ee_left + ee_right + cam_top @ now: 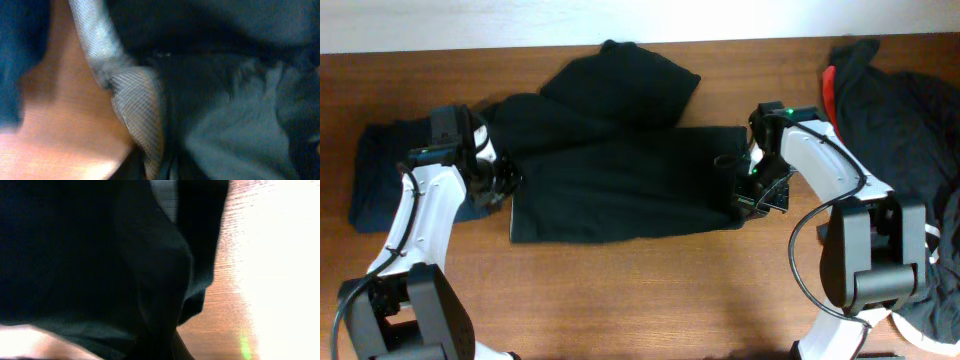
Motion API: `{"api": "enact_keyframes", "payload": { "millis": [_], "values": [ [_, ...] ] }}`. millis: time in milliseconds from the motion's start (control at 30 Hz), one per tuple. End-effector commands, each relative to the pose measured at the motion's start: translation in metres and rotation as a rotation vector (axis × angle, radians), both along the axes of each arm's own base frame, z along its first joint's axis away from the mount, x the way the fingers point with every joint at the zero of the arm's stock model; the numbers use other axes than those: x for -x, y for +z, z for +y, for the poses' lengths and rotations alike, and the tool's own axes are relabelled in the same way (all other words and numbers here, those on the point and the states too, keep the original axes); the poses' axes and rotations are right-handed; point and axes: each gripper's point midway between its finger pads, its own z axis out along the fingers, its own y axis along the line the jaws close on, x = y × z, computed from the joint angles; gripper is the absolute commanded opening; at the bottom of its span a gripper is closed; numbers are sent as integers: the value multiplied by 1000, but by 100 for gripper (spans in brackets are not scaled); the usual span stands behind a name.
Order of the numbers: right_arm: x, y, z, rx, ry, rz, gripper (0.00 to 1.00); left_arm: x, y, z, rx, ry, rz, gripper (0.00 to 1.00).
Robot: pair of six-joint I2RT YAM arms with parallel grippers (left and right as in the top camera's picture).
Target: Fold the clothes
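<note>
My right gripper lifts next and carries the cloth's end outward to release it over the other half of the same black cloth, since that half lies outward of my gripper.
A large black garment (620, 180) lies spread across the middle of the table, with part of it folded over behind. My left gripper (505, 188) is at its left edge, shut on the cloth. The left wrist view shows a pale grey trim (140, 105) and dark cloth (235, 120) running into the jaws. My right gripper (745, 195) is at the garment's right edge, shut on the cloth. The right wrist view shows black cloth (100, 255) bunched into the jaws above the wood. The fingertips show at the bottom edge in both wrist views.
A folded dark blue garment (370, 175) lies at the far left, beside the left arm. A heap of black clothes with a red piece (830, 85) sits at the far right (910, 120). Bare wooden tabletop (640, 290) runs along the front.
</note>
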Motion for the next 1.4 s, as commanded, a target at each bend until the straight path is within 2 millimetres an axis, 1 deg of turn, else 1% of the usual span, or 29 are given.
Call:
{"api": "enact_keyframes", "payload": {
  "millis": [0,33,67,100,133,167,233,267,300,333,400,467,500,567,700,767,800,833,867,933,1033,1067,1100,1133,1167,1233,1300,1333,1367],
  "values": [
    [-2,1,-2,65,20,-29,4,53,-23,-1,-23,-18,259,49],
    [-5,0,-10,102,25,-41,4,75,-25,-6,-14,-28,356,74],
    [-9,-2,-19,145,24,-57,4,89,-24,-8,-7,-30,416,83],
    [-15,-3,-29,177,17,-82,4,103,-22,-9,-2,-32,474,85],
    [-23,-4,-37,198,9,-110,4,109,-21,-10,1,-50,497,86],
    [-28,-5,-40,192,14,-130,4,114,-20,-13,0,-74,514,87],
    [-31,-5,-43,188,34,-145,4,129,-19,-21,-14,-111,574,94],
    [-31,-5,-43,189,37,-145,5,138,-22,-26,-31,-74,618,96],
    [-31,-5,-43,189,37,-146,5,144,-29,-33,-39,23,648,96],
    [-31,-5,-43,189,36,-147,5,146,-36,-41,-24,76,645,96],
    [-31,-5,-43,188,33,-146,6,149,-52,-70,60,170,597,97],
    [-30,-5,-42,185,32,-140,6,162,-66,-87,82,279,575,97],
    [-30,-5,-42,185,32,-140,6,166,-71,-91,88,317,557,97],
    [-30,-5,-42,185,32,-142,6,170,-79,-87,50,440,501,97],
    [-31,-5,-42,185,32,-144,9,160,-90,-55,-96,682,384,96],
    [-31,-5,-42,185,32,-144,10,155,-89,-35,-184,770,322,89],
    [-31,-5,-42,185,32,-144,10,157,-90,-29,-208,815,311,80],
    [-31,-5,-42,185,32,-144,10,161,-93,-28,-204,850,320,75],
    [-31,-5,-42,185,32,-144,10,165,-99,-33,-177,848,340,67],
    [-31,-5,-42,185,32,-144,10,175,-107,-38,-150,842,375,59],
    [-31,-5,-42,185,32,-144,10,188,-112,-54,-75,819,461,58],
    [-31,-5,-42,185,32,-144,10,191,-112,-58,-57,813,484,59],
    [-31,-5,-42,185,32,-144,11,195,-111,-60,-53,811,506,67],
    [-31,-5,-42,185,32,-144,11,201,-110,-63,-45,807,540,72],
    [-31,-5,-42,185,32,-144,11,207,-109,-66,-39,804,572,73],
    [-31,-5,-42,185,33,-144,11,214,-108,-71,-19,799,615,81],
    [-31,-5,-42,185,33,-144,11,211,-109,-69,-29,802,596,81],
    [-31,-5,-42,185,34,-144,11,209,-109,-64,-53,808,573,72],
    [-31,-5,-42,185,36,-144,11,206,-111,-57,-85,815,542,55]
  ]
}}
